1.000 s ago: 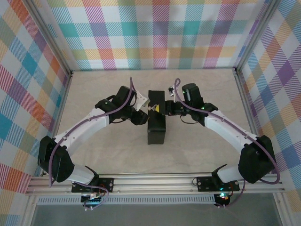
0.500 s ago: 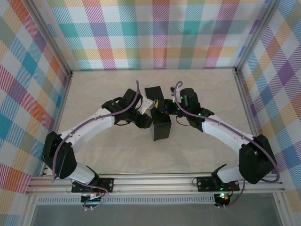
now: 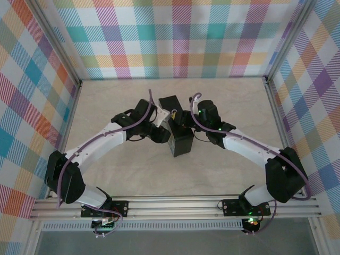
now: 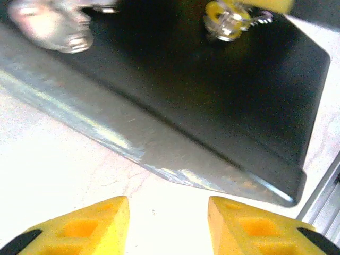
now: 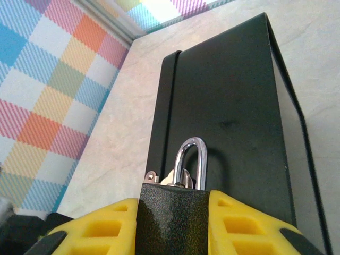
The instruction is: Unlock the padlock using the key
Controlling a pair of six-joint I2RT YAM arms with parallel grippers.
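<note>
Next, my right gripper takes the padlock away from the black metal box (image 3: 180,141) and then down to the tabletop on my right arm's side, since it lies bare.
A black metal box (image 3: 180,141) lies mid-table, skewed. On its top hangs the padlock (image 5: 174,218), a black textured body with a chrome shackle (image 5: 191,159) through a small metal hasp. My right gripper (image 5: 174,226) is shut on the padlock body, one yellow finger pressed on each side; it reaches in from the right (image 3: 184,121). The key (image 4: 227,18), yellow-headed and blurred, sits at the top of the box (image 4: 212,90); I cannot tell whether it is in the lock. My left gripper (image 4: 169,212) is open over bare tabletop beside the box's left side (image 3: 166,119).
Plaid walls enclose the table on three sides. An aluminium frame rail (image 3: 175,204) runs along the near edge by the arm bases. A blurred shiny metal piece (image 4: 50,24) shows at the box top. Bare beige tabletop (image 3: 106,106) surrounds the box.
The box has turned, its far end swinging left and its near end right. The right gripper shifted left with it; the left one barely moved. The left jaws opened a little wider.
</note>
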